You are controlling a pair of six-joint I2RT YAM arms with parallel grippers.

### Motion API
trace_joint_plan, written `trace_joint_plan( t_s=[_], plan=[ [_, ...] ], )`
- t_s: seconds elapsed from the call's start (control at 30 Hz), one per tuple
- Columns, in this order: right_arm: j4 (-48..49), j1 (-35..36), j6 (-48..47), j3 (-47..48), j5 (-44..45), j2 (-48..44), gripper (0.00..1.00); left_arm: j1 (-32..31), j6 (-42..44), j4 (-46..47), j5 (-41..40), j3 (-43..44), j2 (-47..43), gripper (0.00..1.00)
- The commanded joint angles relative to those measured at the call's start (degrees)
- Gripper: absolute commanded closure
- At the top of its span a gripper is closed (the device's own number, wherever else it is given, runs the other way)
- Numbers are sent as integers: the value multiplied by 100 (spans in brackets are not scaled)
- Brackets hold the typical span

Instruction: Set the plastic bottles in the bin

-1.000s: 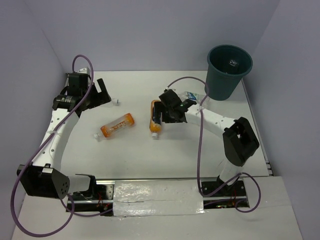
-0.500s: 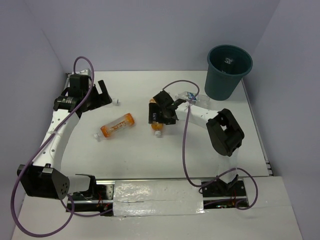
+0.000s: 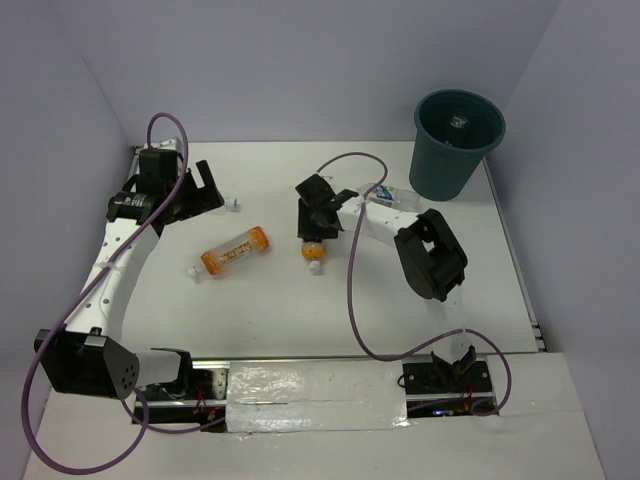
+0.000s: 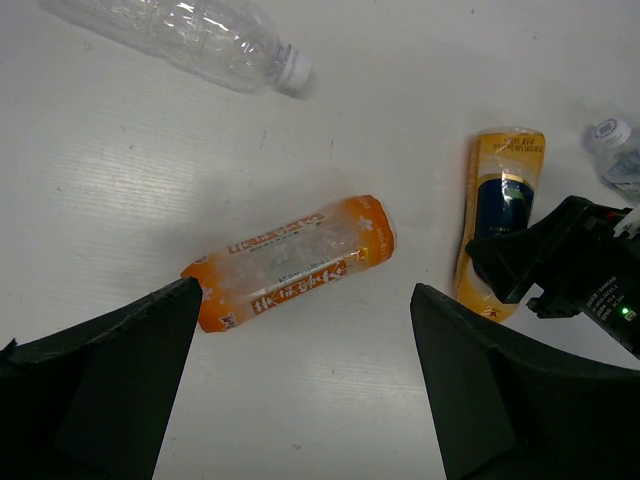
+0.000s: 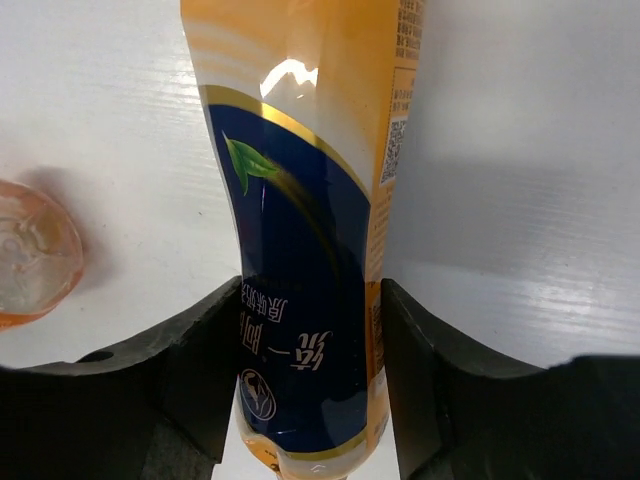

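My right gripper needs to go up and carry the bottle outward over the bin's opening (image 3: 459, 130), since my fingers are closed on the bottle and the dark teal bin is open.
An orange plastic bottle with a dark blue label (image 5: 300, 250) lies on the table, and my right gripper (image 5: 312, 320) is shut on it, both fingers pressed to its sides. From above, that gripper (image 3: 313, 222) covers most of the bottle (image 3: 314, 250). A second orange bottle (image 3: 235, 250) (image 4: 290, 262) lies to its left. My left gripper (image 3: 208, 185) (image 4: 305, 300) is open and holds nothing. Beside it lies a clear unlabelled bottle (image 4: 200, 35). A clear bottle with a blue-white label (image 3: 385, 193) lies near the dark teal bin (image 3: 458, 143) at the back right.
White walls close in the table on the left, the back and the right. The right arm's purple cable (image 3: 352, 290) loops over the table's middle. A rounded orange bottle end (image 5: 30, 255) shows at the left of the right wrist view.
My right gripper moved left over the blue-labelled orange bottle and closed from open onto it. The left arm stayed where it was, jaws open.
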Motion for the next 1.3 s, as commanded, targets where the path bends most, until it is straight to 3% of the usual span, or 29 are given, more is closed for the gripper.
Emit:
trace_joint_plan(
  t_s=[0.0, 0.1, 0.23, 0.47, 0.63, 0.93, 1.27],
  plan=[
    [-184, 15, -110, 252, 223, -472, 44, 33, 102, 132, -33, -27, -87, 0],
    [-289, -11, -408, 357, 381, -965, 51, 33, 67, 228, -138, -150, -140, 1],
    [-719, -195, -908, 1215, 759, -1581, 53, 33, 15, 369, -104, -230, -141, 1],
    [-502, -1187, -1446, 2395, 1848, -2074, 52, 33, -47, 404, 98, 7, -9, 1],
    [17, -2312, -1157, 2923, 2849, -1881, 50, 33, -56, 387, 352, 148, 167, 1],
    [510, -3630, -770, 3609, 3212, -1003, 48, 34, 14, 343, 292, 218, 158, 1],
    [1178, -3799, -1419, 4250, 3616, -80, 48, 42, 67, 317, 292, 429, 413, 1]
  ],
)
